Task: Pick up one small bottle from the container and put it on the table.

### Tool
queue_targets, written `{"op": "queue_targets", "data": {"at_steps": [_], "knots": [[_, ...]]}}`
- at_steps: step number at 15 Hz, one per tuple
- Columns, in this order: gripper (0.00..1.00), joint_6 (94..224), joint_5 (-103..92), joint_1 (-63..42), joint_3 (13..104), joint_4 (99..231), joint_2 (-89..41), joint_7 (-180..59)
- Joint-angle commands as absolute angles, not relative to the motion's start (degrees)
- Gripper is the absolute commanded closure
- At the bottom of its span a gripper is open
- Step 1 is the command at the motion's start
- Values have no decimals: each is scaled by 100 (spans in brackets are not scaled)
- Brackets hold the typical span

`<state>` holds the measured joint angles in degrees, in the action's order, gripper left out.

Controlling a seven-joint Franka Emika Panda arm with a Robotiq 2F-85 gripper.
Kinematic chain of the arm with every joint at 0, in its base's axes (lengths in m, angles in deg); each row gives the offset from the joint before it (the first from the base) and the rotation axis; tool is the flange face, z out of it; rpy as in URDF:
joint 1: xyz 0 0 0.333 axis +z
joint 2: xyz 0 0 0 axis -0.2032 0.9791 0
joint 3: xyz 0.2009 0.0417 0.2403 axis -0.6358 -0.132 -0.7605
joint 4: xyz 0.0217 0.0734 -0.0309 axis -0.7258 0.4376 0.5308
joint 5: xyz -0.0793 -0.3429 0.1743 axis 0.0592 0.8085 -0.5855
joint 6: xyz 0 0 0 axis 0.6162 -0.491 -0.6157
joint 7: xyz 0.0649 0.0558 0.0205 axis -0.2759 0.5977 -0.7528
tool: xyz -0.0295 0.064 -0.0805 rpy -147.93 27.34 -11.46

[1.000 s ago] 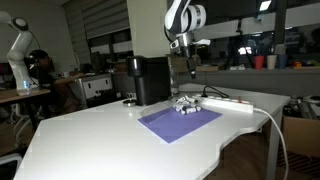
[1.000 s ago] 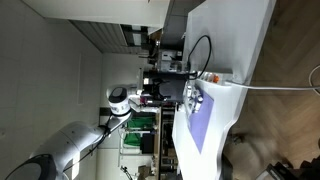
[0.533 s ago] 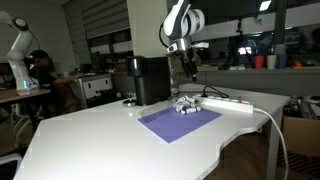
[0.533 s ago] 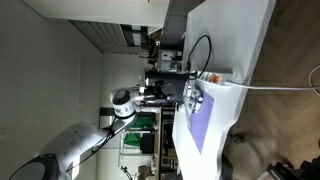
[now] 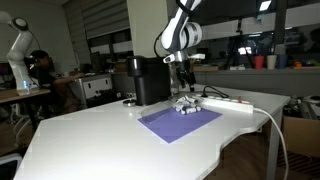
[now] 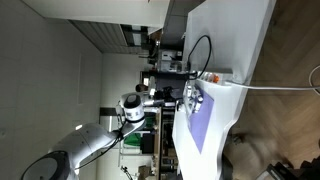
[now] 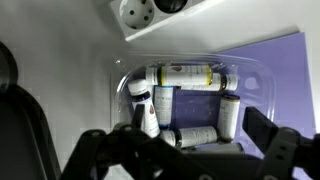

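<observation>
The robot will next move its gripper down into the container, a little to the left in the wrist view, onto the bottle by the container's side [image 5: 178, 104] [image 7: 143, 113], which does not yet lie between its open fingers.
The container [image 7: 262, 82] is a low, clear-whitish tray that holds several small white bottles lying on their sides, among them one [image 7: 185, 76] along its far side. It sits on the edge of a purple mat [image 7: 290, 55]. In both exterior views the container [image 5: 186, 104] [image 6: 192, 97] is small, next to the black box. My gripper [image 7: 185, 150] is open and empty, its dark fingers spread wide straight above the bottles. In an exterior view the gripper [image 5: 184, 82] hangs a short way above the container.
A tall black box-shaped appliance [image 5: 150, 80] stands just behind the container. A long white power strip [image 5: 230, 102] [image 7: 160, 10] lies beside it with a cable running off the glossy white table [image 5: 90, 140]. The purple mat [image 5: 180, 121] lies in front of the container.
The arm has swung down and lowered the gripper toward the container. The bottles and container have not moved.
</observation>
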<state>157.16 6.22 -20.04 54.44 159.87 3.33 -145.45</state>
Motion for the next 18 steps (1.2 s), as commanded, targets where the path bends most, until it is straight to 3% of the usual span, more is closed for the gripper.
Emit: {"op": "queue_targets", "data": {"at_steps": [1, 18], "knots": [[0, 15888, 638, -1978, 5437, 15902, 551, -14583], [0, 16538, 584, -1982, 5429, 15370, 1284, -14528]]}}
